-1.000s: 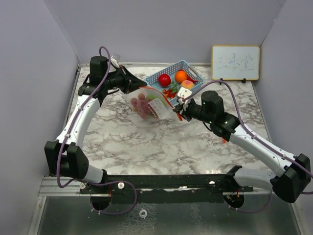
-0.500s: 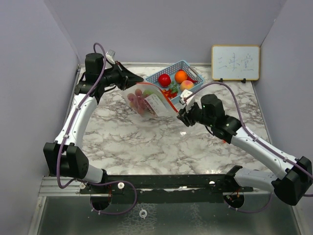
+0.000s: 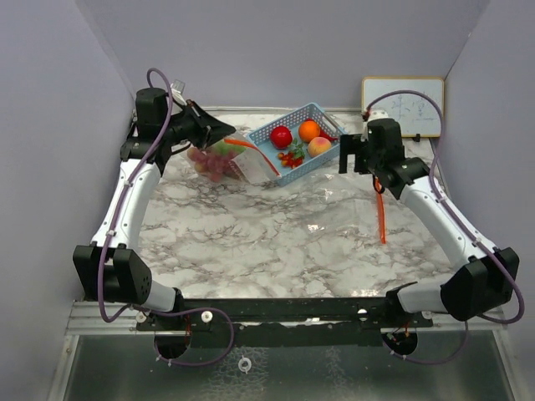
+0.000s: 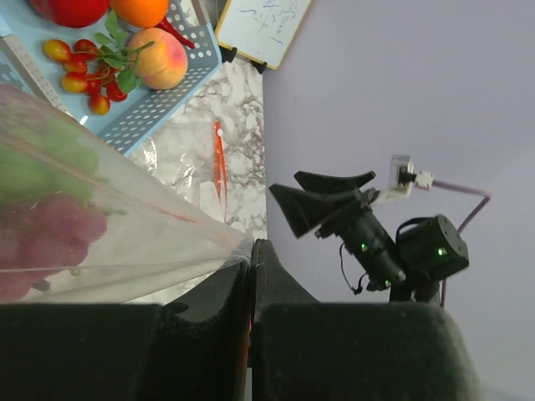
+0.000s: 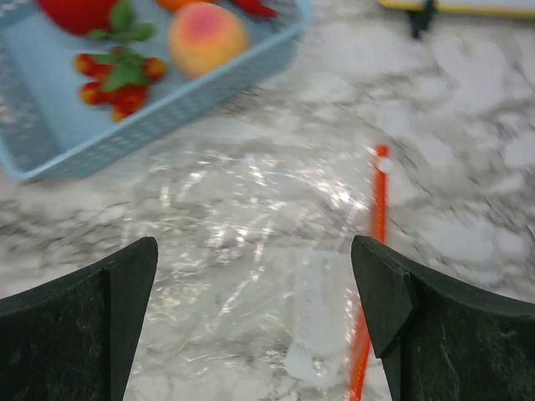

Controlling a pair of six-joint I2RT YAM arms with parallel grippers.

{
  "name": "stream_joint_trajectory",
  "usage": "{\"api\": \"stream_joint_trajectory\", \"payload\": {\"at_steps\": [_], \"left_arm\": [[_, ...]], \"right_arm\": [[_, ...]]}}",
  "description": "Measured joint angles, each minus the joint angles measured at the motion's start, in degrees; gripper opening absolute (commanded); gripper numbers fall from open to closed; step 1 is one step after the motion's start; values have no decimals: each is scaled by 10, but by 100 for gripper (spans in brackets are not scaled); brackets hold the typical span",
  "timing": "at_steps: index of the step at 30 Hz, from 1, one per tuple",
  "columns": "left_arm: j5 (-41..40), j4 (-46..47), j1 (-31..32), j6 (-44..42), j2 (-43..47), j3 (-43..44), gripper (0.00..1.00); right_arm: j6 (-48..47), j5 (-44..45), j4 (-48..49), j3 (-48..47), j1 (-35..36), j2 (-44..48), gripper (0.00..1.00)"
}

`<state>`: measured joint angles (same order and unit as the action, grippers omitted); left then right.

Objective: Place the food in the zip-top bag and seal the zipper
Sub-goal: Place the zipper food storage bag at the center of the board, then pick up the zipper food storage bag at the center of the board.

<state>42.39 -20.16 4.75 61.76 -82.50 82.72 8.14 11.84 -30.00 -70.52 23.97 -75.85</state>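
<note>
The empty bag lies flat on the marble, so my right gripper will next lower its open fingers down and slightly back over the near end of the orange-red zipper.
The zip-top bag (image 3: 216, 160) (image 4: 92, 225) hangs at the back left, and inside it are purple grapes (image 4: 46, 242) and a green piece (image 4: 46, 163). My left gripper (image 3: 227, 132) (image 4: 251, 247) is shut on one corner of the bag's mouth. The zipper (image 3: 255, 155) slants from that corner down toward the basket. My right gripper (image 3: 353, 159) (image 5: 253, 246) hovers open to the right of the basket and holds nothing. In the blue basket (image 3: 316, 164) lie a red apple (image 3: 282, 136), an orange (image 3: 309, 129), a peach (image 3: 319, 147) (image 5: 206, 38) and small red pieces (image 3: 291, 157) (image 5: 117, 79).
A second, empty clear bag (image 5: 217, 209) lies flat on the marble under my right gripper. Its orange-red strip (image 3: 380, 209) (image 5: 378, 209) runs along its right side, by a white label (image 5: 313, 330). A whiteboard (image 3: 401, 106) stands at the back right. Purple walls close in three sides.
My right gripper opened, let go of the bag's mouth and swung back to the right of the basket. The left gripper drew the bag left and back.
</note>
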Motion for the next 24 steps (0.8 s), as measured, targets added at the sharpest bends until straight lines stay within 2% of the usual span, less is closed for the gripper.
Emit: {"api": "stream_joint_trajectory", "payload": {"at_steps": [1, 4, 5, 10, 14, 19, 22, 24], "left_arm": [[-1, 0, 0, -8, 0, -2, 56], [-19, -14, -2, -56, 0, -9, 96], [-28, -26, -2, -79, 0, -7, 99], [-92, -80, -2, -181, -1, 7, 99], [-116, -98, -2, -228, -10, 18, 99], [-118, -99, -2, -244, -39, 30, 95], [-118, -100, -2, -245, -47, 31, 92], [-118, -101, -2, -245, -49, 31, 89]], "right_arm": [[17, 2, -16, 1, -28, -7, 100], [54, 16, -47, 21, -83, -17, 100], [60, 16, -53, 28, -90, -18, 100], [95, 5, -71, 62, -153, -40, 100], [117, -12, -78, 96, -209, -57, 95], [146, -73, -73, 156, -257, -84, 82], [155, -113, -72, 181, -271, -117, 79], [157, -128, -67, 184, -273, -140, 62]]}}
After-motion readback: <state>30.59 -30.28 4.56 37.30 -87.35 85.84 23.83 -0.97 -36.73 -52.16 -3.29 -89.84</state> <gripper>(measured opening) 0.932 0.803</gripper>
